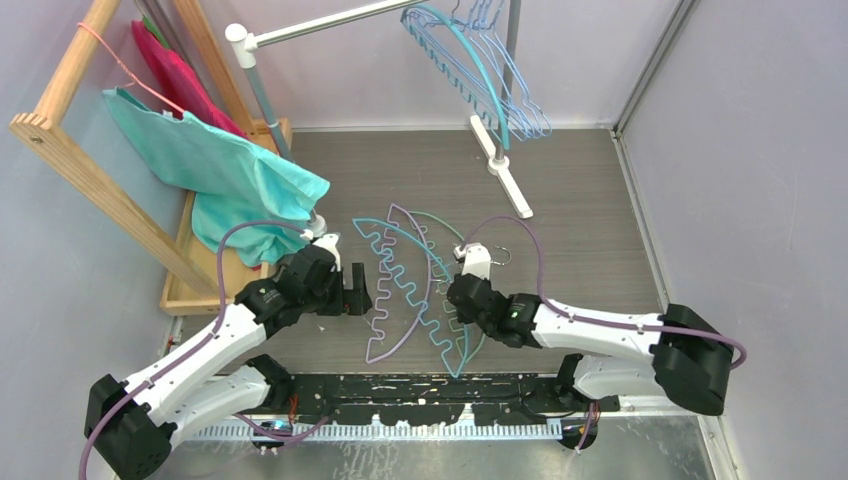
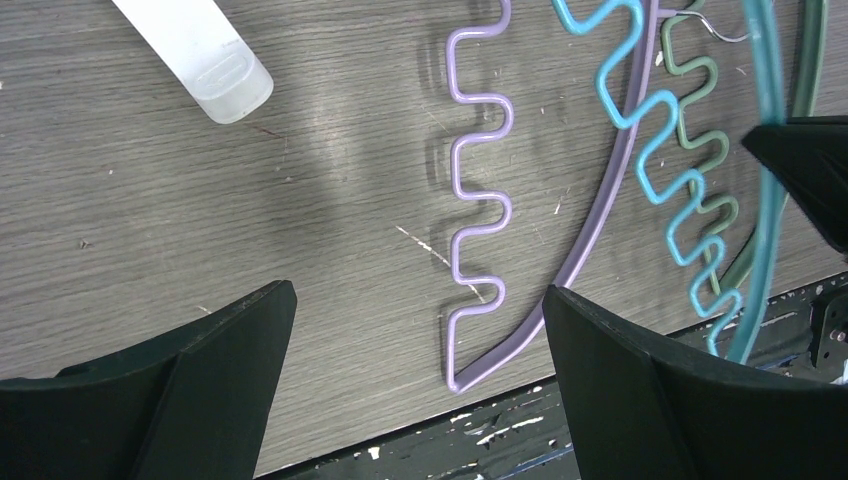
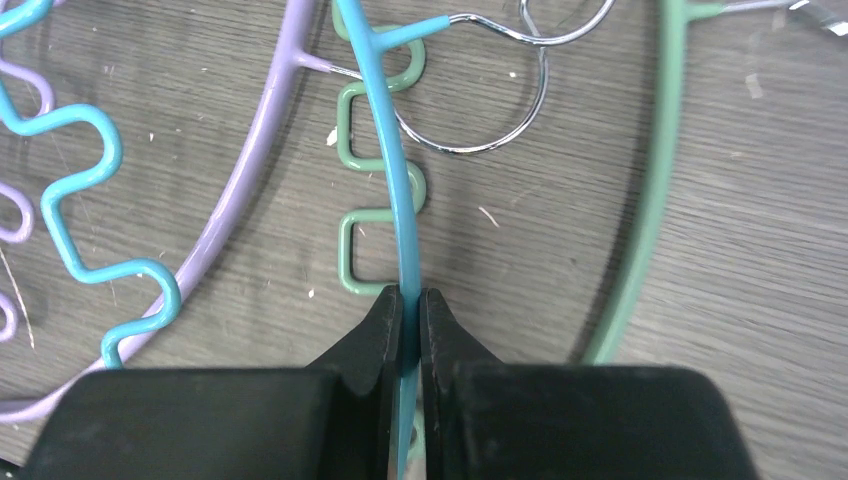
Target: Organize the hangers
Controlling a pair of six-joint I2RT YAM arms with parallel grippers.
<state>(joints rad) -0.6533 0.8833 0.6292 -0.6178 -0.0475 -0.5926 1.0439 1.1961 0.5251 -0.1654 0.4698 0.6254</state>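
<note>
I will lift my right gripper up and outward, then hook and release the teal hanger on the back bar's free part beside the hung hangers.
Two hangers lie overlapping on the grey table, a lavender hanger point(image 1: 385, 300) and a green hanger point(image 1: 452, 240), with a teal hanger point(image 1: 425, 280) held up above them. Several light blue and teal hangers point(image 1: 480, 70) hang on the rail at the back. My right gripper point(image 3: 411, 300) is shut on the teal hanger's arched bar point(image 3: 392, 150), just below its metal hook point(image 3: 500, 110); it also shows in the top view point(image 1: 462, 290). My left gripper point(image 2: 420, 330) is open and empty over the lavender hanger's lower corner point(image 2: 470, 340), left of the pile in the top view point(image 1: 358, 292).
A grey metal rail point(image 1: 320, 28) on a white stand point(image 1: 508, 170) crosses the back. A wooden rack point(image 1: 90, 170) at the left holds a teal cloth point(image 1: 220, 170), a pink cloth and a thin pink wire hanger point(image 1: 125, 65). The stand's white foot point(image 2: 200, 55) lies near my left gripper.
</note>
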